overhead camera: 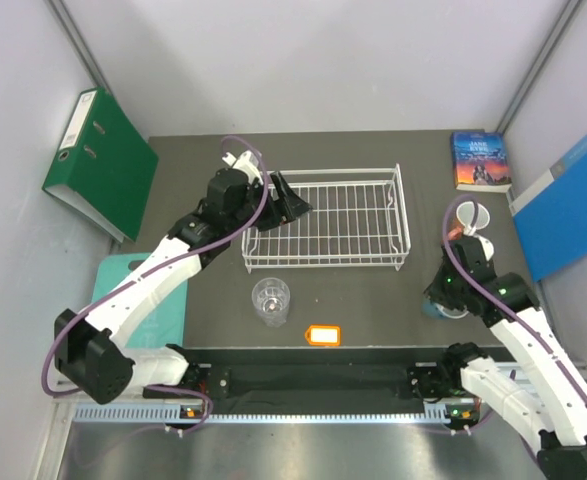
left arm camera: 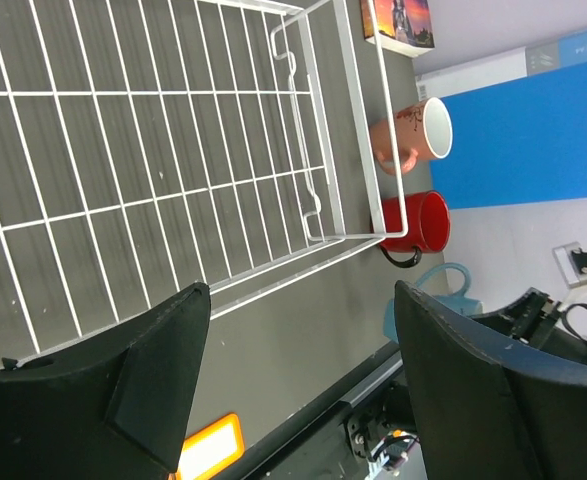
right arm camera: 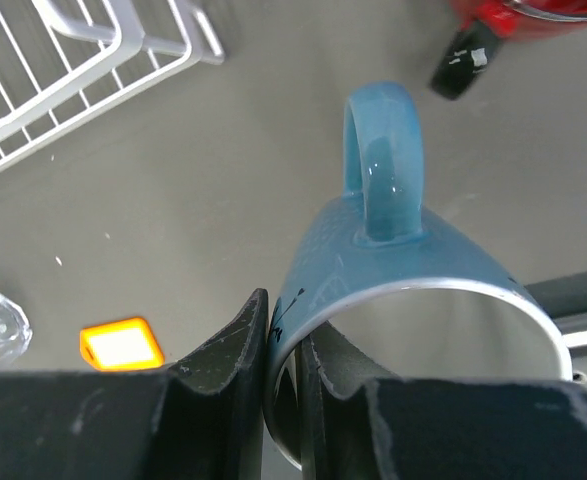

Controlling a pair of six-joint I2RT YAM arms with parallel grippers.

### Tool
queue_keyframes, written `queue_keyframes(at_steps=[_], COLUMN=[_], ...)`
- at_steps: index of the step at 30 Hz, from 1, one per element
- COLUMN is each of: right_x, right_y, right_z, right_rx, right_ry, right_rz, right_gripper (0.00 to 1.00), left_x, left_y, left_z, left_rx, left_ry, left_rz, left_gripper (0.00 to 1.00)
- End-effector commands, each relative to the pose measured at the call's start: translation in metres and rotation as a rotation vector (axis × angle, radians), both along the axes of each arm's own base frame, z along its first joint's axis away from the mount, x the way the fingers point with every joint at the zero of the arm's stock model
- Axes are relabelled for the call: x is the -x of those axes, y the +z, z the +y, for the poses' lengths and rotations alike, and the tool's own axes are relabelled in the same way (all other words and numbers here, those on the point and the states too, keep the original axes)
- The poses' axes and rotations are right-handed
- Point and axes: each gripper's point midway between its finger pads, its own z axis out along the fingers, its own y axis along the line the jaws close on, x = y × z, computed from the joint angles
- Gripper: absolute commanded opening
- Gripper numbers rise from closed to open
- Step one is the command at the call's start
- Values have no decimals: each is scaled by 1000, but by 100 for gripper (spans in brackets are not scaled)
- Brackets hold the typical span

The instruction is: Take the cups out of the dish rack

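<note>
Next, my right gripper moves down and to the left in the top view and releases the light blue mug. Bare mat by the rack lies below the mug on that side.
The white wire dish rack (overhead camera: 325, 222) stands in the middle of the dark mat, with no cup in it. My right gripper (right arm camera: 285, 352) is shut on the rim wall of the light blue mug (right arm camera: 403, 262), right of the rack near the mat's front edge. The red mug (left arm camera: 419, 222) and the salmon-pink mug (left arm camera: 413, 134) lie to the right of the rack; the pink one also shows in the top view (overhead camera: 470, 216). The clear glass tumbler (overhead camera: 270, 300) stands on the mat in front of the rack. My left gripper (overhead camera: 291, 204) is open and empty over the rack's left end.
An orange tag (overhead camera: 323, 335) lies on the mat near the front edge. A green binder (overhead camera: 98, 165) leans at the far left, a blue folder (overhead camera: 568, 205) at the right, a book (overhead camera: 480, 160) behind the mugs. A teal board (overhead camera: 123, 278) lies at the left.
</note>
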Motion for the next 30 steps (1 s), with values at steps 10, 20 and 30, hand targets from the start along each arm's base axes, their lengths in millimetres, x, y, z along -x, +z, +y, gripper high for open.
queue_keyframes(at_steps=[10,20,30], right_x=[-47,-46,-47], right_y=[-17,-56,-61], right_z=[38,33,34], right_rx=[-44,26,34], right_ry=[97,110,137], right_rz=[-50,53,44], right_gripper=[0,0,14], left_x=[9,10,13], left_y=[-7,-16,-27], left_z=[11,17,15], left_rx=[-39,-69,-70], left_ry=[19,39,20], left_rz=[1,15,27], left_gripper=[78,78,80])
